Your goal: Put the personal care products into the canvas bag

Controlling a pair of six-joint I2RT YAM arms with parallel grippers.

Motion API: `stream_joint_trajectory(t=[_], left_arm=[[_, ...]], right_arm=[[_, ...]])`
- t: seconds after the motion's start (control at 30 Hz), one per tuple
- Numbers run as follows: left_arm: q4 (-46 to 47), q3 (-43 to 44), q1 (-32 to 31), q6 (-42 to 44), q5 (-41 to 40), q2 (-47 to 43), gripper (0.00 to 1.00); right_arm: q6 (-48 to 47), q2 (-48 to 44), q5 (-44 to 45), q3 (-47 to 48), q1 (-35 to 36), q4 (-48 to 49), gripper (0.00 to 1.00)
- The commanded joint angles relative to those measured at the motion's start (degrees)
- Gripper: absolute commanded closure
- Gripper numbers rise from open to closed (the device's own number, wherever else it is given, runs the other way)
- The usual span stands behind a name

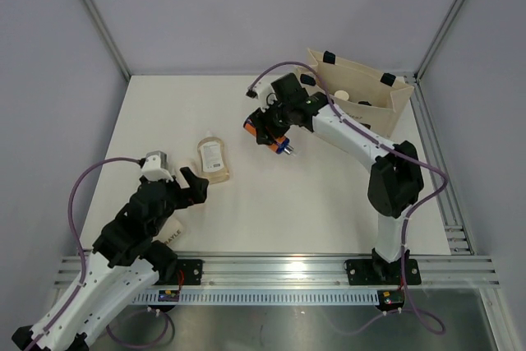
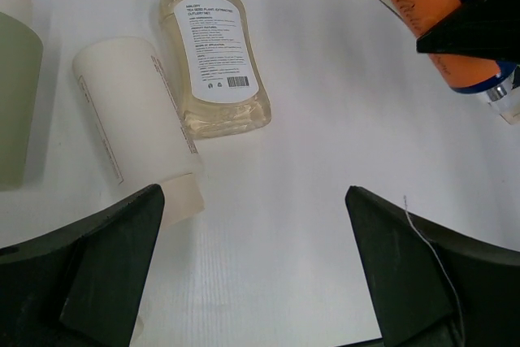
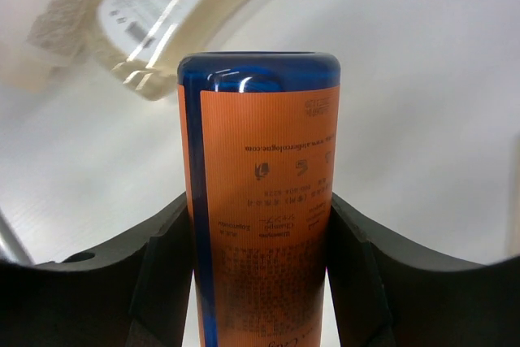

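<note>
I should move my right gripper up and to the right in the top view next, over the bag's opening (image 1: 357, 90), then down inside to release, because the sides of the bag stand upright.
My right gripper (image 1: 274, 123) is shut on the orange tube (image 1: 279, 142) and holds it above the table, left of the canvas bag (image 1: 393, 98). The right wrist view shows the tube (image 3: 260, 201) clamped between both fingers of that gripper (image 3: 260, 237). The clear yellowish bottle (image 1: 214, 159) lies flat mid-table. My left gripper (image 1: 194, 187) is open and empty just near of it. The left wrist view shows that bottle (image 2: 213, 54), a cream-white tube (image 2: 134, 123) and a grey-green bottle (image 2: 16, 103) lying ahead of the open left gripper (image 2: 256, 258).
The bag stands open at the back right corner, with a white-capped item (image 1: 342, 94) inside. A metal rail (image 1: 288, 269) runs along the near table edge. Grey walls close in the back and sides.
</note>
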Motion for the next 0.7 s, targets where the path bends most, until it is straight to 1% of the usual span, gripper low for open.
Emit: stream_joint_trajectory(t=[0.0,0.3,0.43,0.57,0.67], left_arm=[[3.1,-0.8,0.0,-2.0,0.1,-0.6,0.01],[5.0,-0.9,0.0,-2.6,1.2,1.6,0.01],[5.7,-1.0,0.0,-2.6,1.5,2.1,0.01],[6.5,-1.0,0.1,-2.9,2.1,2.7,0.01],[6.6,-0.9,0.1,-2.8,2.3,3.4,0.01]], right_arm=[[3.5,-8.5,13.7,1.1,-3.5,8.0,1.00],[6.6,-14.6,12.6,6.4,-11.1,6.3,1.00],[8.2,-16.5,16.0,8.7,-15.0,6.7,1.00],[8.8,-16.3,19.1,11.3,-19.4,7.5,1.00],[6.2,-15.3,19.8,12.6,-22.6,8.1,1.00]])
